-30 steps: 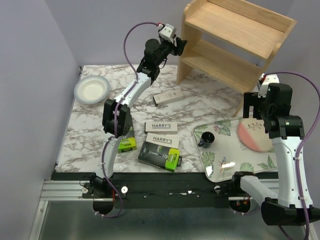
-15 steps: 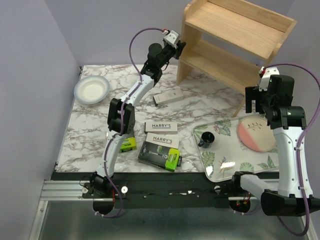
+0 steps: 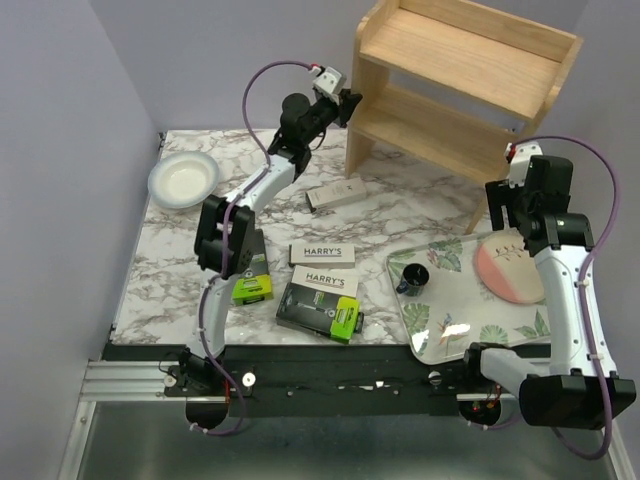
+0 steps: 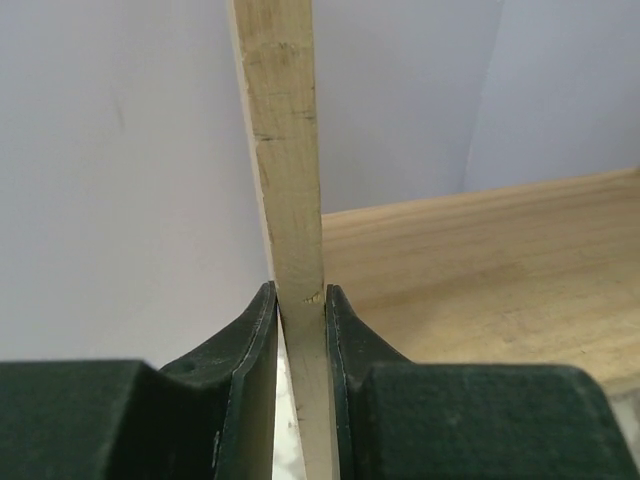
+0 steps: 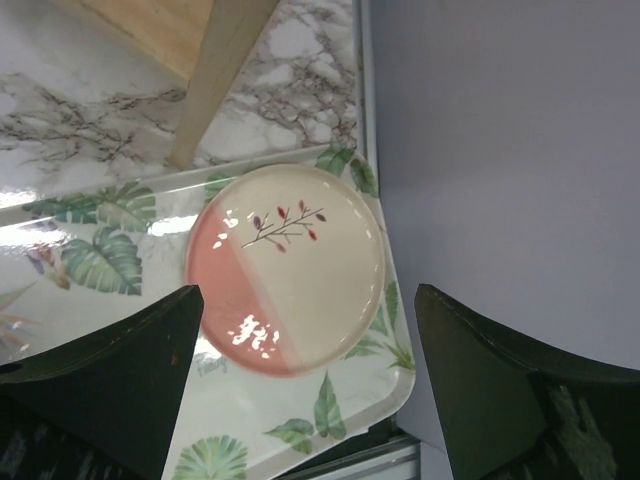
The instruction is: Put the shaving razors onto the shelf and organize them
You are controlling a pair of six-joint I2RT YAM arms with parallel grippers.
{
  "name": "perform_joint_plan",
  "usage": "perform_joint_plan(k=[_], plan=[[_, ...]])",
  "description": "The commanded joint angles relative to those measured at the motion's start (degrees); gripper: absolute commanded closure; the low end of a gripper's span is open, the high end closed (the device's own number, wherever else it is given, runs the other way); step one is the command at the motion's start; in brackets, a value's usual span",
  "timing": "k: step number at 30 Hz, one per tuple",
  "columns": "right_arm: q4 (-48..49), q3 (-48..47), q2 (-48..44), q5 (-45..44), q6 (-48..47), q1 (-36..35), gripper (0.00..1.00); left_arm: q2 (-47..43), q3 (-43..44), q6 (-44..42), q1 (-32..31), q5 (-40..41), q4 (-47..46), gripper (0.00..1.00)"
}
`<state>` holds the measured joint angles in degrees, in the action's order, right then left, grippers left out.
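Observation:
The shelf's side panel (image 4: 288, 150) goes to the left in the top view to the marble beside the pale box next. My left gripper draws it there and releases it, as the shelf stands crooked.
The light wooden shelf (image 3: 465, 80) stands at the far right of the marble table. My left gripper (image 3: 347, 104) is shut on the front edge of its left side panel (image 4: 288, 150), one finger on each face; the lower board (image 4: 470, 260) shows to the right. The shaving razors lie on the table: a pale box (image 3: 335, 194), two HARRY'S boxes (image 3: 322, 253) (image 3: 331, 280), a black pack with a lime end (image 3: 320, 310), and a lime-ended pack (image 3: 252, 289) partly under my left arm. My right gripper (image 3: 508, 212) hangs open and empty over the tray (image 5: 308, 295).
A leaf-patterned tray (image 3: 450, 330) at the near right holds a black cup (image 3: 413, 278) and a pink-and-cream plate (image 5: 290, 265). The shelf's right leg (image 5: 215, 80) stands just beyond the tray. A white bowl (image 3: 183, 180) sits far left. Walls close both sides.
My left gripper has closed on the shelf's left side panel, and the shelf has shifted a little to the left. The right arm has drawn slightly back and left.

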<state>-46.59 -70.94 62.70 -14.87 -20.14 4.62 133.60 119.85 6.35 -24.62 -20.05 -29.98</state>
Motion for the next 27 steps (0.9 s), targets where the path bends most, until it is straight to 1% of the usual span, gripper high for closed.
perform_joint_plan(k=[1, 2, 3, 4, 5, 6, 8, 9, 12, 14, 15, 16, 17, 19, 20, 21, 22, 25, 26, 27], plan=[[9.8, 2.7, 0.3, -1.2, -7.4, 1.9, 0.05, -13.4, -12.3, 2.2, 4.1, -6.7, -3.1, 1.00], [13.4, 3.9, 0.7, -0.6, -8.7, 2.6, 0.05, -14.5, -13.7, 2.8, 4.8, -8.7, -2.7, 1.00], [14.6, 4.0, 1.4, 0.2, -10.9, 3.4, 0.05, -17.0, -16.4, 2.7, 5.0, -10.6, -1.2, 1.00], [15.6, 3.9, 2.0, 0.9, -11.8, 4.9, 0.05, -18.5, -18.1, 2.6, 5.1, -10.8, -0.8, 1.00], [16.4, 3.4, 4.1, 2.0, -12.5, 5.3, 0.05, -20.1, -22.2, 2.5, 5.4, -10.8, -0.7, 1.00], [16.6, 2.2, 5.2, 2.6, -13.7, 5.9, 0.05, -23.4, -24.3, 2.4, 5.7, -10.9, -0.6, 1.00], [17.1, 0.5, 8.8, 4.1, -14.7, 7.2, 0.05, -26.4, -28.1, 2.4, 6.3, -10.9, -0.5, 1.00], [17.7, -0.9, 10.1, 4.5, -15.6, 7.4, 0.05, -29.4, -31.5, 2.9, 6.8, -10.9, 0.1, 1.00], [20.6, -2.6, 14.4, 5.9, -16.6, 7.9, 0.05, -34.5, -36.4, 5.0, 7.5, -11.2, 2.5, 1.00], [20.9, -5.7, 17.1, 7.8, -16.3, 8.0, 0.05, -36.3, -38.2, 7.0, 7.5, -11.7, 3.7, 1.00], [20.6, -7.0, 19.6, 8.8, -15.8, 8.0, 0.05, -37.3, -39.2, 8.1, 7.5, -12.0, 4.7, 1.00], [20.0, -10.3, 21.1, 9.8, -14.0, 8.0, 0.05, -37.6, -39.4, 10.1, 7.2, -12.4, 5.4, 1.00], [18.0, -12.1, 22.5, 12.4, -13.0, 7.9, 0.05, -37.9, -39.5, 11.1, 7.1, -12.6, 6.0, 1.00], [15.2, -16.1, 26.3, 14.5, -9.9, 7.9, 0.07, -38.2, -39.3, 12.5, 6.8, -12.4, 8.2, 1.00], [12.0, -19.9, 27.5, 17.7, -8.9, 7.9, 0.07, -38.3, -39.3, 13.6, 6.3, -11.6, 8.6, 0.99], [10.4, -21.9, 28.4, 18.0, -8.0, 7.9, 0.07, -38.9, -39.7, 13.9, 6.1, -10.9, 9.1, 0.97], [9.2, -22.7, 28.8, 17.9, -5.5, 7.9, 0.07, -39.3, -40.0, 14.1, 5.8, -10.2, 9.1, 0.96], [10.4, -16.4, 24.8, 17.3, -4.6, 8.2, 0.06, -39.3, -39.4, 14.5, 4.9, -6.8, 10.0, 0.96], [12.4, -12.6, 19.8, 18.4, -5.0, 8.3, 0.06, -39.0, -39.0, 14.7, 4.7, -6.1, 10.5, 0.90], [13.1, -6.0, 17.5, 19.1, -5.6, 8.3, 0.06, -38.5, -37.9, 14.9, 4.3, -4.5, 11.5, 0.88]])
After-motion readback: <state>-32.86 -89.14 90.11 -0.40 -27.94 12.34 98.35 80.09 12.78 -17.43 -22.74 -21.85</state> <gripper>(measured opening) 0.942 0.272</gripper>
